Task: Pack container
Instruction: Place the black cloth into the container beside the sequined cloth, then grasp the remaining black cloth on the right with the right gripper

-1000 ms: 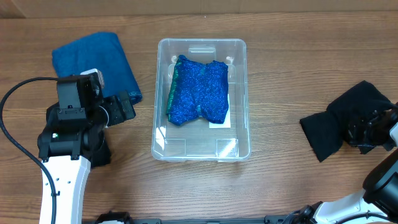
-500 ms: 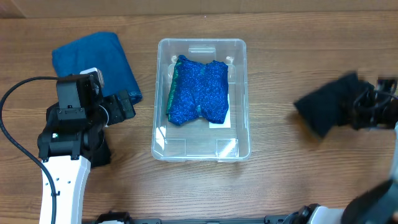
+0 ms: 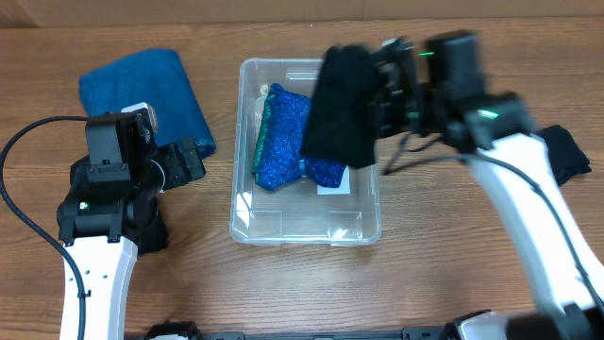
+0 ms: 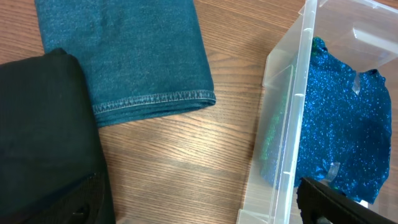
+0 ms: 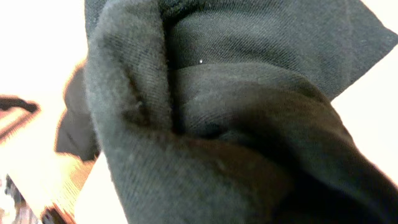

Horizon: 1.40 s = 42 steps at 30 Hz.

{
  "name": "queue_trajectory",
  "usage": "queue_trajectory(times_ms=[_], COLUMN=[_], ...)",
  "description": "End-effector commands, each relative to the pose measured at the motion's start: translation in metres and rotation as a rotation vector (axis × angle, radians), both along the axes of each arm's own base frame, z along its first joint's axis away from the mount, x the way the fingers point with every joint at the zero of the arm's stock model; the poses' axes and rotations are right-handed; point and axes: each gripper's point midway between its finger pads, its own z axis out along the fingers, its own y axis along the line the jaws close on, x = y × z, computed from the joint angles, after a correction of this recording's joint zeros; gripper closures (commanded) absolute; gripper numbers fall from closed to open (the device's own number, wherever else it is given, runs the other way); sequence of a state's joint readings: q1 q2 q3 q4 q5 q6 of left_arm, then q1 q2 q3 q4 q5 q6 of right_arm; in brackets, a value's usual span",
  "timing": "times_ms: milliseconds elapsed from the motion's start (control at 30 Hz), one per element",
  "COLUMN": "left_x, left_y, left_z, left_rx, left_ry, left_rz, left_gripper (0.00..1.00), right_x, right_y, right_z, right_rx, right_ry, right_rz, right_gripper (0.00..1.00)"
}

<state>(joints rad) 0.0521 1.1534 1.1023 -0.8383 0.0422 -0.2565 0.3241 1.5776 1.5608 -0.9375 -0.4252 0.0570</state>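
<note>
I should move my right gripper across to the left in the overhead view next, to the container's space beside the blue cloth below it, then lower the black cloth and let go.
The clear plastic container (image 3: 304, 227) stands mid-table with a blue glittery cloth (image 3: 281, 142) lying inside. My right gripper (image 3: 379, 99) is shut on a black cloth (image 3: 340, 118) and holds it above the container's right half, where it covers part of the blue cloth. In the right wrist view the black cloth (image 5: 211, 124) fills the frame and hides the fingers. My left gripper (image 3: 192, 161) is open and empty, left of the container and above the table. The left wrist view shows the container wall (image 4: 280, 143) and the blue cloth (image 4: 348, 124).
A folded teal towel (image 3: 142, 93) lies at the back left, and its hem shows in the left wrist view (image 4: 124, 56). Another black cloth (image 3: 569, 151) lies at the right edge. Dark fabric (image 4: 43, 137) fills the left of the left wrist view.
My right arm has swung left from the table's right edge, carrying the black cloth up and over the container. A second black cloth stays at the right. The left arm has not moved.
</note>
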Motion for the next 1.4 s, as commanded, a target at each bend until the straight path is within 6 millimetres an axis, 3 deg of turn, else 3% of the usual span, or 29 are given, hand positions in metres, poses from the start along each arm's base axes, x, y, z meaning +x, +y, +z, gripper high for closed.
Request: queue_trajectory(times_ms=[0, 133, 200, 233, 267, 300, 333, 433, 500, 533, 633, 667, 733, 800, 833, 900, 967, 1000, 1067, 1233, 1367], left_x=[0.004, 0.004, 0.004, 0.004, 0.004, 0.004, 0.004, 0.004, 0.004, 0.004, 0.004, 0.004, 0.004, 0.004, 0.004, 0.004, 0.004, 0.004, 0.004, 0.004, 0.004], left_y=[-0.002, -0.002, -0.002, -0.002, -0.002, -0.002, -0.002, -0.002, -0.002, -0.002, -0.002, -0.002, -0.002, -0.002, -0.002, -0.002, -0.002, -0.002, -0.002, -0.002, -0.002], left_z=[0.009, 0.009, 0.009, 0.009, 0.009, 0.009, 0.009, 0.009, 0.009, 0.009, 0.009, 0.009, 0.009, 0.009, 0.009, 0.009, 0.009, 0.009, 0.009, 0.009, 0.009], left_rx=[-0.011, -0.011, -0.011, -0.011, -0.011, -0.011, -0.011, -0.011, -0.010, -0.011, -0.011, -0.011, -0.010, -0.010, -0.010, -0.010, -0.010, -0.010, -0.010, -0.010, -0.011], left_ry=[-0.022, -0.021, -0.021, -0.021, -0.021, -0.021, -0.021, -0.021, -0.021, -0.021, -0.021, -0.021, -0.022, -0.022, -0.022, -0.022, -0.022, -0.022, -0.022, -0.021, -0.021], left_rz=[-0.002, -0.002, -0.002, -0.002, -0.002, -0.002, -0.002, -0.002, -0.002, -0.002, -0.002, -0.002, -0.002, -0.002, -0.002, -0.002, -0.002, -0.002, -0.002, -0.002, -0.002], left_gripper=[0.00, 0.00, 0.00, 0.00, 0.00, 0.00, 0.00, 0.00, 0.00, 0.00, 0.00, 0.00, 0.00, 0.00, 0.00, 0.00, 0.00, 0.00, 0.00, 0.00, 0.00], right_x=[0.024, 0.047, 0.051, 0.051, 0.052, 0.052, 0.053, 0.064, 0.074, 0.079, 0.074, 0.070, 0.053, 0.037, 0.025, 0.008, -0.009, -0.018, -0.029, -0.033, -0.026], right_y=[0.018, 0.024, 0.023, 0.023, 0.023, 0.024, 0.023, 0.011, -0.013, -0.042, -0.111, -0.134, -0.207, -0.261, -0.296, -0.340, -0.377, -0.394, -0.410, -0.418, -0.420], right_z=[-0.052, -0.111, -0.120, -0.120, -0.119, -0.112, -0.101, -0.049, -0.009, 0.024, 0.082, 0.092, 0.098, 0.087, 0.072, 0.043, 0.002, -0.029, -0.089, -0.192, -0.231], right_rx=[-0.092, -0.129, -0.147, -0.147, -0.149, -0.151, -0.156, -0.207, -0.255, -0.275, -0.228, -0.208, -0.185, -0.190, -0.192, -0.166, -0.108, -0.071, 0.003, 0.069, 0.071], right_ry=[0.042, 0.118, 0.123, 0.122, 0.119, 0.108, 0.093, -0.008, -0.072, -0.116, -0.190, -0.188, -0.132, -0.049, 0.024, 0.139, 0.263, 0.336, 0.459, 0.585, 0.621], right_rz=[0.029, 0.024, 0.016, 0.016, 0.014, 0.013, 0.009, -0.080, -0.241, -0.415, -0.685, -0.755, -0.955, -1.066, -1.142, -1.233, -1.307, -1.341, -1.362, -1.308, -1.280], right_gripper=[0.96, 0.96, 0.96, 0.54, 0.22, 0.08, 0.00, 0.00, 0.00, 0.00, 0.00, 0.00, 0.00, 0.00, 0.00, 0.00, 0.00, 0.00, 0.00, 0.00, 0.00])
